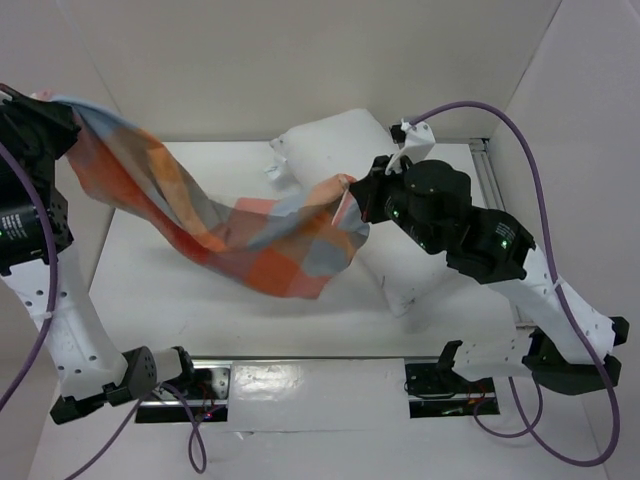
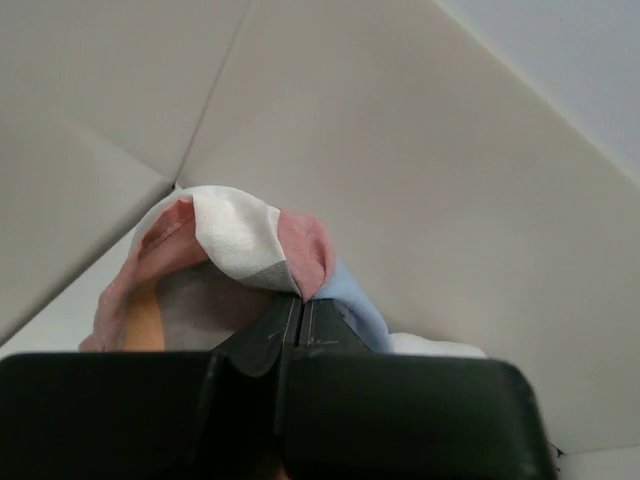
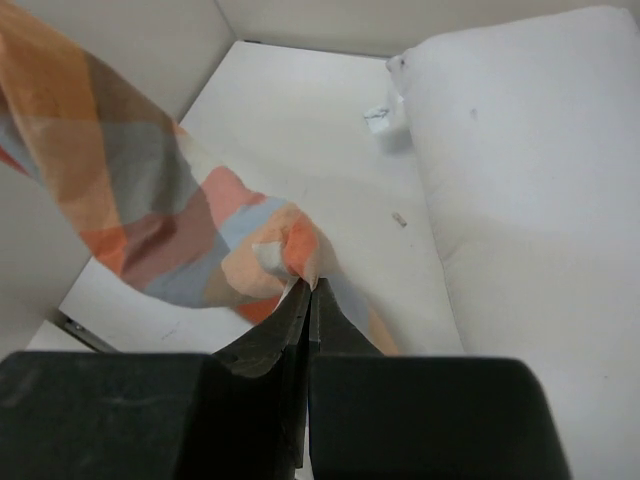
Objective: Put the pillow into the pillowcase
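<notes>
The end of the pillowcase is hanging high above the table, so my left gripper should next move down toward the table's far corner below it and let go of that end there.
The checked pillowcase [image 1: 240, 225] hangs in the air, stretched between both arms and sagging toward the table in the middle. My left gripper [image 1: 62, 112] is shut on its upper left corner, high at the left wall; the left wrist view shows cloth [image 2: 240, 255] bunched at the closed tips [image 2: 300, 300]. My right gripper [image 1: 352, 190] is shut on the other end, over the table's middle, with cloth [image 3: 270, 255] pinched at its tips [image 3: 312, 285]. The white pillow [image 1: 350, 150] lies on the table at the back right, partly under the right arm [image 3: 540, 180].
White walls enclose the table [image 1: 150, 290] at the back and both sides. A small white tag [image 3: 380, 118] sticks out at the pillow's far-left corner. A metal rail [image 1: 300, 360] runs along the near edge between the arm bases.
</notes>
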Motion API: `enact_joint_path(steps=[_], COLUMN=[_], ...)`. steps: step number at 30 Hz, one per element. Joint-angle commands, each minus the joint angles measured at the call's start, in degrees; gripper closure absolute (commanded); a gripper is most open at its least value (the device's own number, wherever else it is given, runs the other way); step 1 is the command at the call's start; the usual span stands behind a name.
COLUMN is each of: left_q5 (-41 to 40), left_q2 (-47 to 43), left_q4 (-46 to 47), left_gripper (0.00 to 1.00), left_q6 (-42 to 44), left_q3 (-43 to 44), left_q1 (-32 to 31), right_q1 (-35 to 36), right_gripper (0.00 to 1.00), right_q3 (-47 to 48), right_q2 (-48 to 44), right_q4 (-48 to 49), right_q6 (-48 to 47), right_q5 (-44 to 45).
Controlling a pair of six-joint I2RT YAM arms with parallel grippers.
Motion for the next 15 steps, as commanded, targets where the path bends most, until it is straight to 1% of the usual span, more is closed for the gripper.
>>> enact_joint_path(steps=[1,2,3,4,5,6,7,8,9,10,11,12,13,14,15], left_q5=[-0.17,-0.16,0.62,0.63,1.41,1.94,1.08,-0.15,-3.03,-5.15,-6.91,-8.93,-8.95,-8.95,-8.95], left_q2=[3.26,4.75,8.07,10.11,12.21,16.67,18.98,21.26,23.64,27.66,29.70,31.47,33.05,34.72,34.74], left_q4=[-2.38,-3.07,-3.08,-3.60,-3.61,-3.09,-3.08,-2.21,-2.20,-2.20,-2.20,-3.16,-3.86,-3.87,-3.87], left_gripper=[1.00,1.00,1.00,1.00,1.00,1.00,1.00,1.00,1.00,1.00,0.95,0.84,0.59,0.22,0.10], left_q6=[3.63,3.64,4.17,4.17,4.17,4.78,4.79,5.31,5.31,5.31,5.92,5.93,6.45,7.59,8.29], left_q3=[3.53,4.06,4.07,3.55,2.23,1.35,-0.05,-0.06,-0.06,-0.67,-0.07,0.55,1.25,1.78,1.78], left_q1=[0.49,0.49,0.49,0.49,0.49,0.49,-0.12,-0.64,-0.65,-1.52,-2.22,-2.23,-3.45,-4.25,-5.21], right_q1=[0.64,-0.14,-1.02,-2.68,-4.18,-6.71,-8.74,-11.63,-19.41,-23.40,-26.57,-29.47,-29.50,-29.50,-29.50], right_gripper=[1.00,1.00,1.00,1.00,1.00,1.00,1.00,1.00,1.00,1.00,1.00,1.00,0.86,0.64,0.43], right_q3=[2.64,2.64,2.64,2.03,0.98,-0.07,-0.78,-0.79,-0.79,-0.79,1.22,3.58,7.44,16.26,19.75], right_q2=[0.30,0.92,1.79,4.07,5.48,6.80,10.29,12.59,14.88,19.86,22.69,26.03,33.89,37.54,40.27], right_q4=[-3.23,-3.75,-3.24,-2.36,0.52,2.98,7.62,9.49,11.25,13.10,15.73,15.75,13.32,7.37,5.05], right_q6=[-1.06,-1.06,-2.54,-3.86,-4.92,-8.32,-9.92,-11.15,-11.78,-12.30,-12.31,-13.09,-13.62,-13.63,-14.41], right_q5=[4.90,7.10,9.82,9.85,10.37,10.37,8.81,5.66,0.58,-10.87,-14.72,-17.46,-18.27,-17.76,-16.88])
